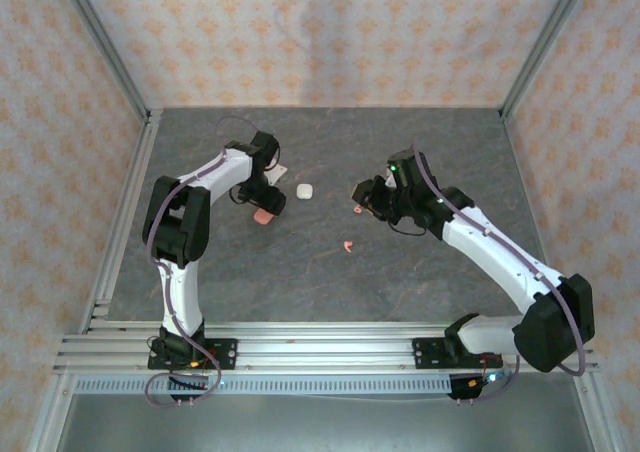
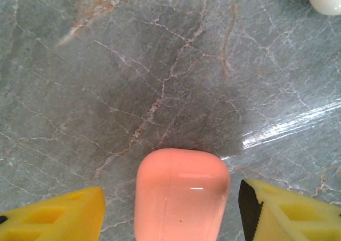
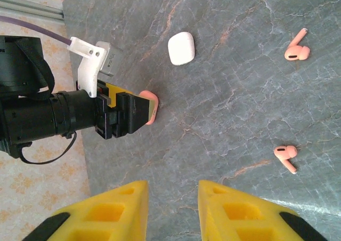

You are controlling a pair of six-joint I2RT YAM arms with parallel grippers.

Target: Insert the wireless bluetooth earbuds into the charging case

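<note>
The left gripper will next go down until its open fingers are on either side of the pink case (image 1: 263, 216) (image 2: 180, 201) just below it, and then close, because there is a gap on each side of the case.
A coral-pink charging case (image 2: 181, 195) lies shut on the grey table between the yellow fingers of my left gripper (image 2: 171, 198), which stands open with a gap on each side of the case. From above, that gripper (image 1: 265, 207) hovers over the pink case (image 1: 263, 216). A white case (image 1: 304, 190), also shut, lies just to its right. Two coral-pink earbuds (image 3: 297, 48) (image 3: 286, 157) lie loose on the table. My right gripper (image 3: 173, 193) is open with nothing between its fingers and hangs above the table near one earbud (image 1: 356, 210); the other earbud (image 1: 347, 246) lies nearer the front.
Patterned walls with metal posts (image 1: 110, 52) enclose the table on three sides. An aluminium rail (image 1: 320, 347) runs along the near edge. Bare marbled surface lies between the two arms and toward the back.
</note>
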